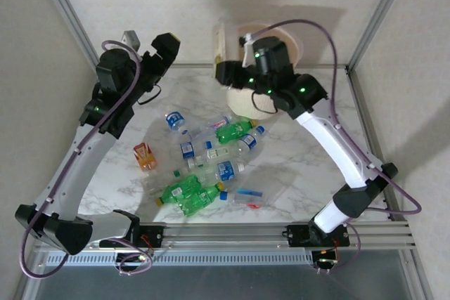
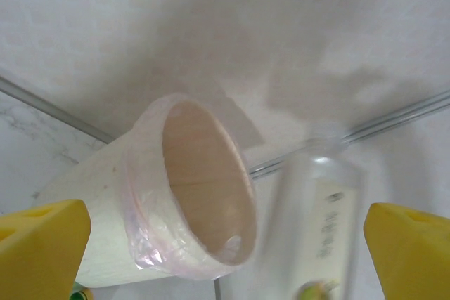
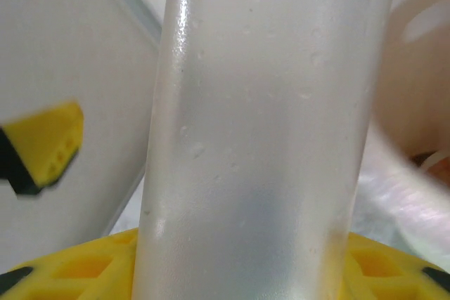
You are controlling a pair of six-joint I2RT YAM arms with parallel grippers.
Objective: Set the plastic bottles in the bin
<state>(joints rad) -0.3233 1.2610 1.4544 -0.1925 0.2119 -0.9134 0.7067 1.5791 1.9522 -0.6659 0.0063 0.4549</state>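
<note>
My right gripper carries the clear bottle sideways and outward over the bin's opening (image 1: 285, 38) (image 3: 416, 93) next to release it inside. This is because the bottle still hangs beside the bin's rim.
My left gripper (image 1: 169, 41) is raised at the back left, and its yellow fingers (image 2: 42, 240) stand wide open. Between them a blurred clear bottle (image 2: 316, 223) with a pale label touches neither finger. My right gripper (image 1: 226, 72) is shut on a clear bottle (image 3: 260, 131), held roughly level (image 1: 219, 41) just left of the bin (image 1: 247, 103), its neck toward the back wall. The cream bin (image 2: 98, 209) has a pinkish liner, and its mouth faces the left wrist camera. Several plastic bottles (image 1: 211, 163) lie on the marble table: clear with blue labels, green (image 1: 190, 191), and one orange-labelled (image 1: 145, 156).
Metal frame posts (image 1: 67, 15) (image 1: 380, 15) rise at the table's back corners, with walls close behind. The aluminium rail (image 1: 246, 233) carrying the arm bases runs along the near edge. The left gripper's yellow fingertip (image 3: 42, 145) shows left of the held bottle.
</note>
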